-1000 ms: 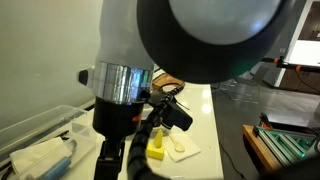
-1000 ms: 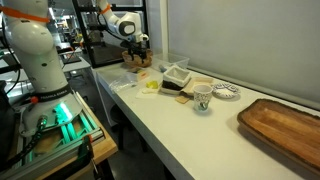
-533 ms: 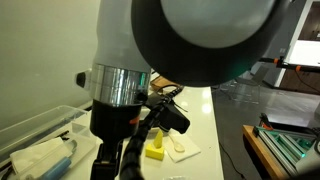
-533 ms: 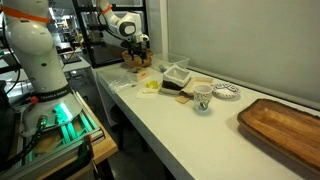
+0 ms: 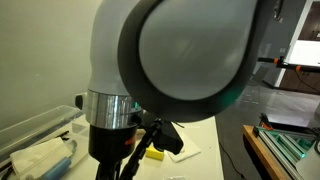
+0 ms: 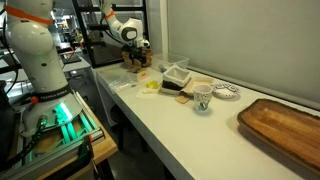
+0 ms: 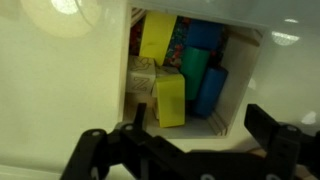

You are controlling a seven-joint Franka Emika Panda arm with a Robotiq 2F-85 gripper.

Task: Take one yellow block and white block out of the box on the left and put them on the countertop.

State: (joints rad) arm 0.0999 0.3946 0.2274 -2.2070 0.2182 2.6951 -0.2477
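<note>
The block is below my gripper and my fingers are already wide apart, so I should next move my gripper down around the sides of the box's near yellow block (image 7: 171,100) and close.
In the wrist view I look down into the box (image 7: 243,95), which holds several coloured blocks. A yellow block (image 7: 170,101) lies at its near side, a second yellow one (image 7: 157,35) is farther back, and a pale block (image 7: 141,73) sits at the left. My gripper (image 7: 200,128) is open and empty above the box's near edge, with its jaws wide apart. In both exterior views another yellow block (image 5: 155,155) (image 6: 150,86) lies on the white countertop (image 6: 170,125). A white flat piece (image 5: 186,150) lies beside it. My gripper (image 6: 136,60) hovers at the counter's far end.
Blue (image 7: 211,88) and green (image 7: 192,70) blocks fill the box's right side. A clear bin (image 5: 40,128) stands beside the arm. A clear container (image 6: 182,62), a cup (image 6: 203,97), a plate (image 6: 227,92) and a wooden tray (image 6: 285,125) stand along the counter.
The arm has swung closer to an exterior camera and now blocks more of that view. The gripper has dropped a little. The blocks on the counter have not moved.
</note>
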